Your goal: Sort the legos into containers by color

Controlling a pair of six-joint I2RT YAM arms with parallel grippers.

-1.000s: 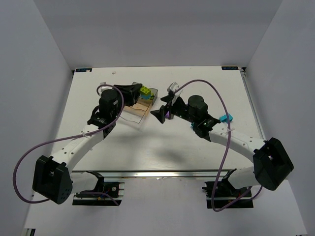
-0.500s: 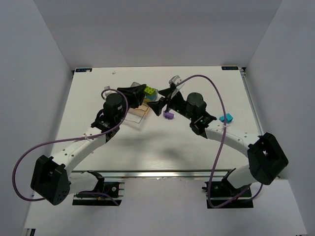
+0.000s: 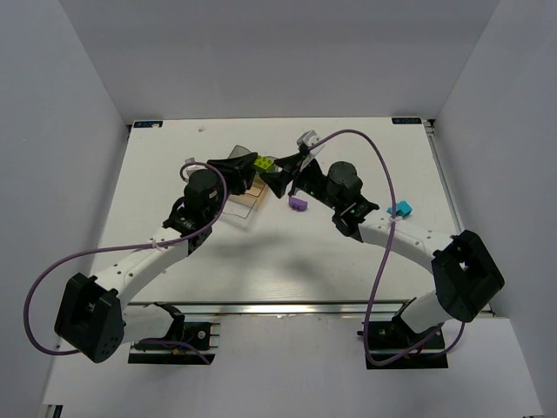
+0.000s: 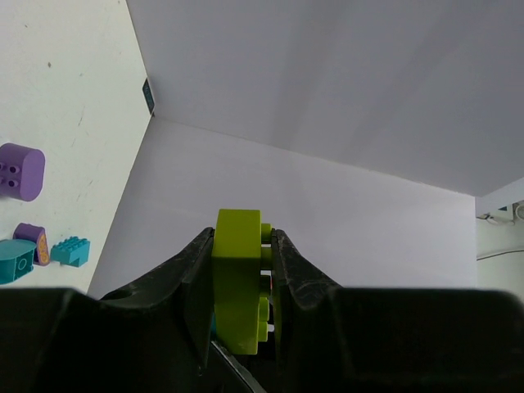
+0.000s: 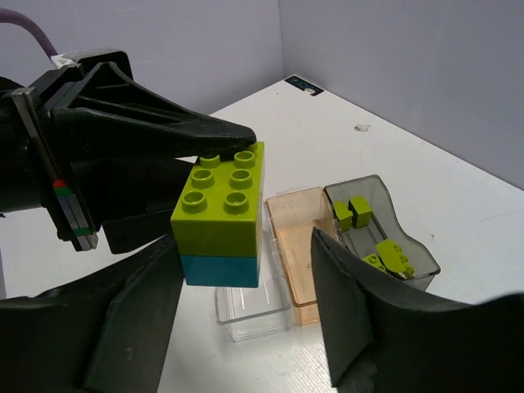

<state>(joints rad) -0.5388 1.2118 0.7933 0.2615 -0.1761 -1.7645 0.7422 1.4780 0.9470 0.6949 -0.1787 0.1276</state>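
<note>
Once my right gripper has pulled the teal brick off, I need to tilt my left gripper's fingers down and lower them to the smoky grey tray (image 5: 409,246) with lime bricks below, to release the matching lime brick there.
My left gripper (image 3: 254,164) is shut on a lime green brick (image 4: 237,278) with a cyan brick (image 5: 219,268) stuck under it, held above the trays. In the right wrist view the lime brick (image 5: 221,201) hangs from the left fingers (image 5: 164,123). My right gripper (image 3: 275,174) is open, its fingers (image 5: 360,319) on either side of the stacked pair, not gripping it. Below are the clear tray (image 5: 282,307), the orange tray (image 5: 299,246) and the smoky grey tray (image 5: 409,246) holding several lime bricks (image 5: 389,255).
A purple brick (image 3: 298,204) lies on the table right of the trays. A cyan brick (image 3: 401,210) lies beside the right arm. The left wrist view shows a rounded purple piece (image 4: 18,170) and small cyan pieces (image 4: 70,250) on the table.
My right gripper has moved up and left, from near the purple brick to the brick held by my left gripper. The left gripper has shifted slightly right with its brick.
</note>
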